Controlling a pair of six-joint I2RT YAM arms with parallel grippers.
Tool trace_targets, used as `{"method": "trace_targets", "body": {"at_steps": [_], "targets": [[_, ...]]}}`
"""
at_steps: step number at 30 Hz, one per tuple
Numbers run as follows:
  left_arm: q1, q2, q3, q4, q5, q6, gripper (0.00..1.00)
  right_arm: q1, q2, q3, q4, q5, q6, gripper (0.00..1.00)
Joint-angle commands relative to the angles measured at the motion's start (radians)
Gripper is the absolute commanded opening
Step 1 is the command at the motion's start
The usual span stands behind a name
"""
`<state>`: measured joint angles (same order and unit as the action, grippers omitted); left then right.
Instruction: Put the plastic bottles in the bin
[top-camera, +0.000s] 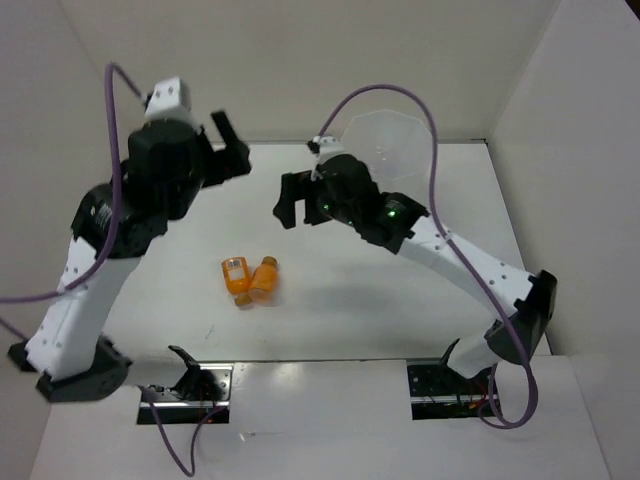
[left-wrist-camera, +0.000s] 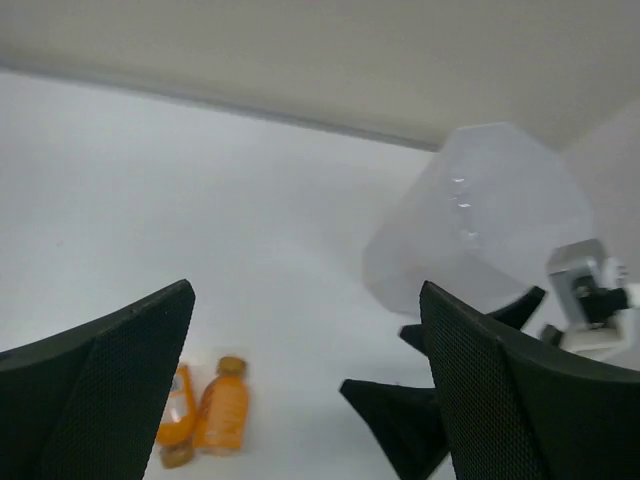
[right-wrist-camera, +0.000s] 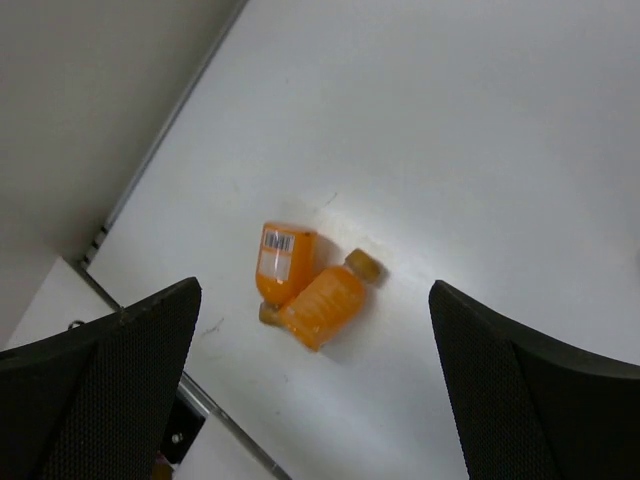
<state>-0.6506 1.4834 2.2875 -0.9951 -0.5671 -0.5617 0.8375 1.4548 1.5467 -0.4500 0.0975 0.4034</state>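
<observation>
My right gripper will move down and back next, onto the bottle beside the barcoded one. That bottle is below the gripper, closer to my base.
Two stubby orange plastic bottles lie on their sides on the white table, touching in a V: one with a barcode label (top-camera: 236, 274) (right-wrist-camera: 283, 260) and one beside it (top-camera: 265, 277) (right-wrist-camera: 325, 298). Both bottles also show low in the left wrist view (left-wrist-camera: 222, 405). The bin (top-camera: 388, 143) (left-wrist-camera: 480, 215), translucent white and faceted, stands at the back right. My left gripper (top-camera: 232, 143) (left-wrist-camera: 305, 300) is open and empty, raised over the back left. My right gripper (top-camera: 288, 200) (right-wrist-camera: 312, 300) hangs open and empty in front of the bin, above and behind the bottles.
White walls close in the table at the back and on both sides. In the left wrist view the right gripper's black fingers (left-wrist-camera: 400, 420) reach in between me and the bin. A metal rail (right-wrist-camera: 215, 415) runs along the table's near edge.
</observation>
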Motion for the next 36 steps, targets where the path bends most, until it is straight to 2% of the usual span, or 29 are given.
{"method": "trace_targets", "body": {"at_steps": [1, 2, 3, 5, 10, 14, 18, 20, 28, 29, 33, 34, 36], "targets": [[0.089, -0.266, -0.622, 0.164, -0.042, -0.182, 1.00, 0.089, 0.052, -0.011, -0.052, 0.063, 0.073, 1.00], [0.101, -0.452, -0.714, 0.208, -0.015, -0.205, 1.00, 0.110, 0.082, -0.022, -0.041, 0.064, 0.087, 1.00], [0.101, -0.530, -0.793, 0.248, 0.045, -0.205, 1.00, 0.141, 0.104, -0.034, -0.041, 0.064, 0.130, 1.00], [0.101, -0.662, -0.941, 0.245, 0.058, -0.298, 1.00, 0.169, 0.159, -0.034, -0.050, 0.080, 0.169, 1.00], [0.111, -0.672, -1.227, 0.103, 0.185, -0.466, 1.00, 0.207, 0.363, -0.010, -0.064, 0.188, 0.313, 1.00], [0.111, -0.704, -1.300, 0.004, 0.162, -0.550, 1.00, 0.207, 0.455, 0.000, -0.004, 0.174, 0.362, 1.00], [0.111, -0.871, -1.356, 0.018, 0.162, -0.595, 1.00, 0.226, 0.573, 0.073, -0.001, 0.174, 0.362, 1.00], [0.111, -0.903, -1.369, 0.018, 0.153, -0.638, 1.00, 0.226, 0.608, 0.107, -0.023, 0.185, 0.362, 1.00], [0.111, -0.894, -1.424, 0.052, 0.184, -0.667, 1.00, 0.235, 0.679, 0.084, -0.009, 0.194, 0.414, 0.99], [0.111, -0.881, -1.433, 0.052, 0.184, -0.667, 1.00, 0.235, 0.679, 0.072, 0.000, 0.206, 0.414, 0.95], [0.111, -0.810, -1.468, 0.111, 0.197, -0.690, 1.00, 0.235, 0.661, 0.032, 0.019, 0.215, 0.423, 0.67], [0.111, -0.774, -1.468, 0.125, 0.197, -0.690, 1.00, 0.235, 0.647, 0.023, 0.019, 0.206, 0.423, 0.67], [0.111, -0.729, -1.481, 0.125, 0.176, -0.690, 1.00, 0.235, 0.647, 0.023, 0.019, 0.206, 0.423, 0.56]]}}
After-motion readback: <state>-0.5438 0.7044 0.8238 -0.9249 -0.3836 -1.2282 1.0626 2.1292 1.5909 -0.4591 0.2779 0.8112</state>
